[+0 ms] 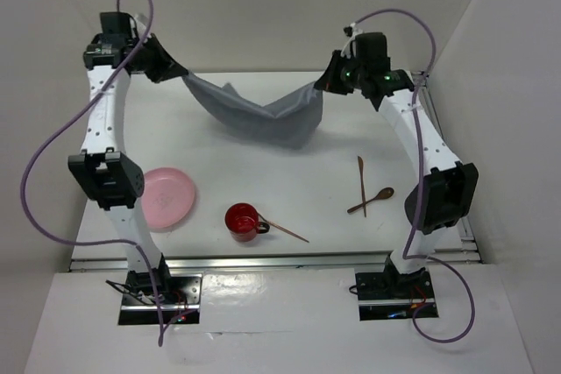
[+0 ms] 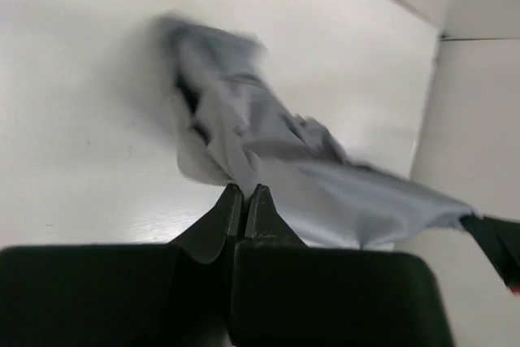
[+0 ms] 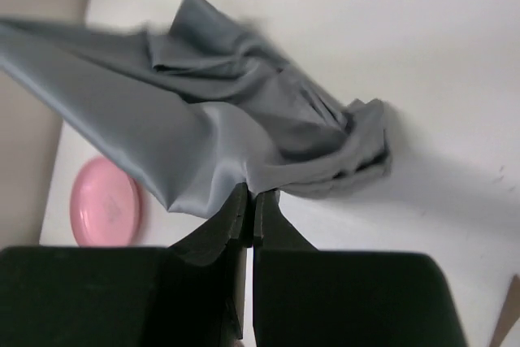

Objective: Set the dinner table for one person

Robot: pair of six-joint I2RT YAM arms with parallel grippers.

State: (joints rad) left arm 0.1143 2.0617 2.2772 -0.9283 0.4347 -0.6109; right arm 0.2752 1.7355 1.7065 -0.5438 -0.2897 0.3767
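The clear tabletop (image 1: 338,185) beside the crossed knife and spoon lies below and back from the robot's right gripper, so the gripper will next move back, go down and release the cloth.
The grey cloth (image 1: 259,114) hangs slack in the air between my two grippers, above the far part of the white dinner table (image 1: 307,190). My left gripper (image 1: 180,72) is shut on the cloth's left corner; the cloth (image 2: 268,160) trails from its closed tips (image 2: 244,190). My right gripper (image 1: 326,85) is shut on the right corner; the cloth (image 3: 211,111) drapes from its tips (image 3: 251,193). A pink plate (image 1: 163,197) lies at the left and also shows in the right wrist view (image 3: 106,205). A red cup (image 1: 241,221) stands near the front.
A wooden stick (image 1: 285,229) lies beside the red cup. A wooden spoon (image 1: 373,199) and another wooden stick (image 1: 361,183) lie crossed at the right. Aluminium rails (image 1: 272,260) run along the near edge. White walls enclose the back and sides.
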